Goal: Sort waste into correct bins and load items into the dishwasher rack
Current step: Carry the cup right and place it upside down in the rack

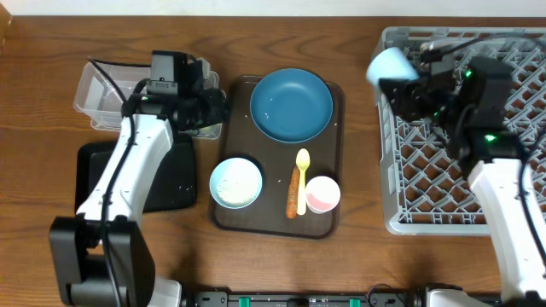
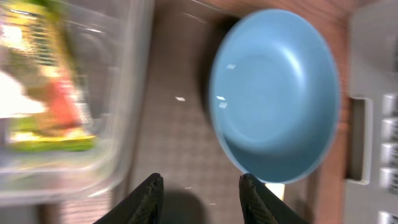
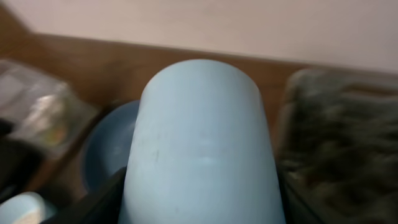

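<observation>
My right gripper needs to move back, to the right in the overhead view and down next, to release the cup among the rack's near wires, because the cup overhangs the rack's edge.
My right gripper (image 1: 401,81) is shut on the light blue cup (image 1: 389,65), held on its side above the left edge of the grey dishwasher rack (image 1: 426,183); the cup fills the right wrist view (image 3: 202,143). My left gripper (image 2: 200,186) is open and empty over the brown tray, between the clear tub (image 1: 95,89) and the dark blue plate (image 1: 292,104). The snack wrapper (image 2: 53,99) lies in the clear tub. The light blue bowl (image 1: 236,182), yellow spoon (image 1: 302,179), carrot piece (image 1: 293,194) and pink cup (image 1: 322,194) sit on the tray. The black bin (image 1: 166,183) lies front left.
The brown tray (image 1: 333,128) sits mid-table between the bins and the rack. A few white rice grains lie on the tray (image 2: 180,98) near the plate. The left arm (image 1: 128,162) reaches over the black bin.
</observation>
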Tool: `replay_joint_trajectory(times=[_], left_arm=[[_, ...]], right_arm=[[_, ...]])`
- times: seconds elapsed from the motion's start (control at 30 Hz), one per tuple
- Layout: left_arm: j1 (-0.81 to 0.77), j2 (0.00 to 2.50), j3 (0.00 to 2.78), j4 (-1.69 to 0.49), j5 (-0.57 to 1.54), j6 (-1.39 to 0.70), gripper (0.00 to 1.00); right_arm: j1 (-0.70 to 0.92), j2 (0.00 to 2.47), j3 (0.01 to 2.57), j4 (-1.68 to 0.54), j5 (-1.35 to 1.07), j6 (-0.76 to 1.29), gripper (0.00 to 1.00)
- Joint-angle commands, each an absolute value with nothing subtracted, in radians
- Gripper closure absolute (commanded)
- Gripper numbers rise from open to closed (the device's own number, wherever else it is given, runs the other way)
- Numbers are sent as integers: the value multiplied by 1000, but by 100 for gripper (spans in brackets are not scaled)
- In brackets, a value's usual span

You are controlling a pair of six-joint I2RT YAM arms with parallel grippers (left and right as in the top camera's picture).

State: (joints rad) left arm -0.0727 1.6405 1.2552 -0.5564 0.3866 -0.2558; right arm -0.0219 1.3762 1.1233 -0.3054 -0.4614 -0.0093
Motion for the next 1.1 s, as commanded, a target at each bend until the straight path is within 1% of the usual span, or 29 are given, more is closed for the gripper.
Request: replay_joint_trajectory(times=[0.0,0.13,0.2,0.27,0.37,0.5,0.7,0.83,0.97,1.07], left_arm=[[-60,1585,1259,-578,223,-228,58],[-56,1558,1259,-615,99,-229,57],[-55,1549,1259,-629,61,-228,57],[-55,1545,1259,-636,51,-229,57],[-56,1545,1259,-640,51,-229,56],[-56,1545,1259,-640,52,-229,56],[-56,1545,1259,-643,52,-229,56],[-56,1545,1259,-648,52,-229,56],[-56,1545,1259,-648,52,-229,56],[-56,1545,1259,-648,51,-229,56]], right_arm=[[-56,1352,1229,-416,-217,-84,83],[-132,1353,1304,-588,-95,-62,80],[-184,1353,1322,-639,-67,-54,79],[-238,1353,1328,-678,-59,-53,75],[-345,1356,1328,-739,-52,-27,75],[-485,1377,1328,-783,-53,20,75],[-668,1435,1328,-790,-52,68,75],[-743,1495,1328,-814,-52,82,74],[-781,1559,1328,-855,-47,82,75],[-799,1590,1328,-874,-25,101,76]])
